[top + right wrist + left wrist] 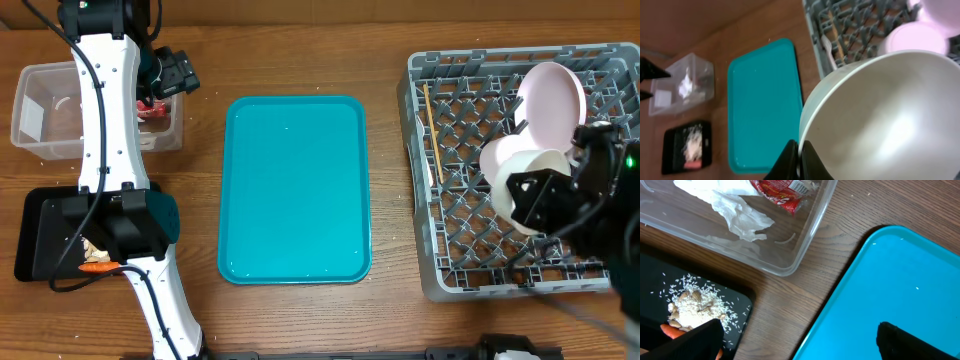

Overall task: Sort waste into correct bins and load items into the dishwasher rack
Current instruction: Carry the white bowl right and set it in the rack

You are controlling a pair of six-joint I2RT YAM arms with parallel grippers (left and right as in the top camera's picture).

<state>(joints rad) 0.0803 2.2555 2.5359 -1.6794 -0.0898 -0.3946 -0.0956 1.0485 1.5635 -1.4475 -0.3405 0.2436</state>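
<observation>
I will lower my right gripper next and tilt it flatter to release the white bowl's rim among the rack's empty near wires, since those wires lie open below my gripper.
My right gripper [800,152] is shut on the rim of a white bowl [885,115], held tilted over the grey dishwasher rack [450,250]. A pinkish bowl [552,100] stands on edge in the rack, and thin chopsticks [432,130] lie along its left side. My left gripper [800,342] hangs open and empty above the table between the clear tub [790,265] and the teal tray [900,280]. The tub holds a crumpled white napkin [735,205] and a red wrapper [782,192]. The black tray [742,300] holds beige food scraps [692,305] and an orange carrot [672,329].
The teal tray [295,190] lies bare in the middle of the table. The left arm's white links [110,120] stretch over the tub [40,110] and the black tray [40,235]. Bare wood shows between the teal tray and the rack.
</observation>
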